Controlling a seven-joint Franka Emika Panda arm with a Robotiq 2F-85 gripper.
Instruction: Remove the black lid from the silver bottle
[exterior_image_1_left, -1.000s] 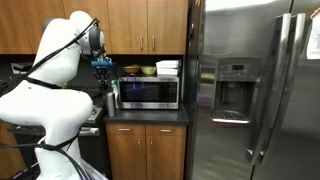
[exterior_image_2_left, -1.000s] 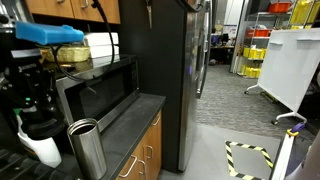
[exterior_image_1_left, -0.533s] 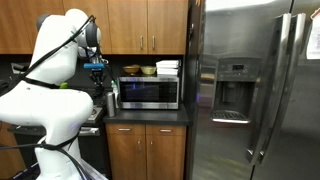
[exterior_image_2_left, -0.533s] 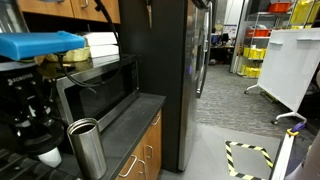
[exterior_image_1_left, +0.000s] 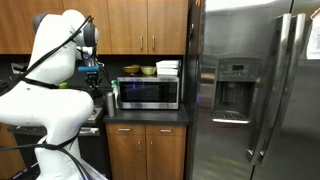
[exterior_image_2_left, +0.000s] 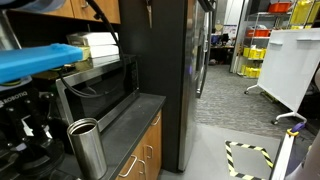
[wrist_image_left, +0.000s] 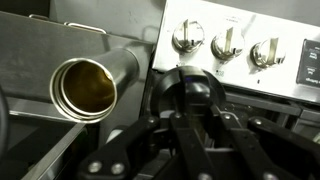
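I will next lower the black lid (wrist_image_left: 188, 98) onto the dark stove surface beside the knobs and let go of the lid, because that surface is below my gripper.
The silver bottle (exterior_image_1_left: 112, 99) stands upright on the counter beside the microwave. Its mouth is open in an exterior view (exterior_image_2_left: 87, 148) and in the wrist view (wrist_image_left: 85, 86). My gripper (wrist_image_left: 186, 128) is shut on the black lid (wrist_image_left: 188, 98), a round dark cap between the fingers. The gripper is off to the side of the bottle, clear of its mouth. It shows in both exterior views (exterior_image_1_left: 93, 76) (exterior_image_2_left: 28, 128), partly cut off at the frame edge in one; the lid itself is discernible there.
The microwave (exterior_image_1_left: 148, 92) (exterior_image_2_left: 100, 85) stands right behind the bottle on the dark counter (exterior_image_2_left: 135, 118). A steel fridge (exterior_image_1_left: 250, 90) rises past the counter's end. Stove knobs (wrist_image_left: 225, 45) lie under the gripper. Bowls sit on the microwave (exterior_image_1_left: 140, 70).
The gripper has moved sideways away from the bottle with the lid and has come lower. The bottle has stayed in place, open.
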